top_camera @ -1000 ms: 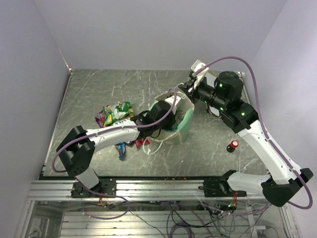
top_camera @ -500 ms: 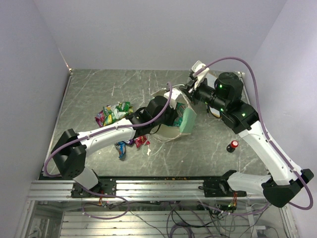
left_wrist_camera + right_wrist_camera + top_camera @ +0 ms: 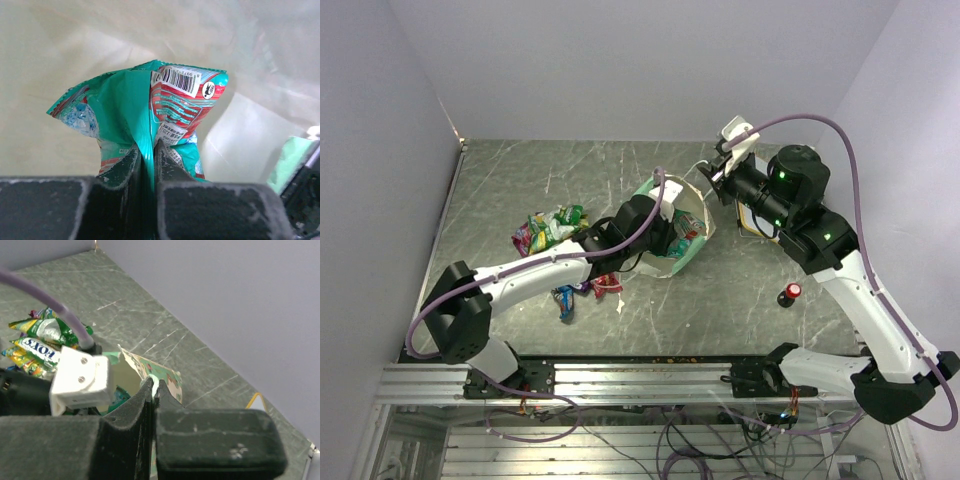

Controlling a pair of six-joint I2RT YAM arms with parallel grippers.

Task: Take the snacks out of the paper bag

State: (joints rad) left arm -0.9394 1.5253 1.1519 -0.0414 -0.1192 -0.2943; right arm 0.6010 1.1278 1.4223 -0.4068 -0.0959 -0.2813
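My left gripper needs to lift the teal and red packet out of the bag, go left in the top view and lower to release it beside the green and yellow pile of snacks.
The mint-green paper bag is tipped on the table, its cream inside facing my left arm. My left gripper is inside the bag, shut on a fold of a teal and red snack packet with a barcode. My right gripper is shut on the bag's white cord handle and holds it up. More snacks lie in a green and yellow pile left of the bag. Several small ones lie under my left forearm.
A red-capped black knob stands on the table right of the bag. A white board with a yellow edge lies under my right arm. The green and yellow packets also show at the left of the right wrist view.
My right gripper has pulled the bag's rim up and to the right. My left arm has risen a little, still pinching the packet.
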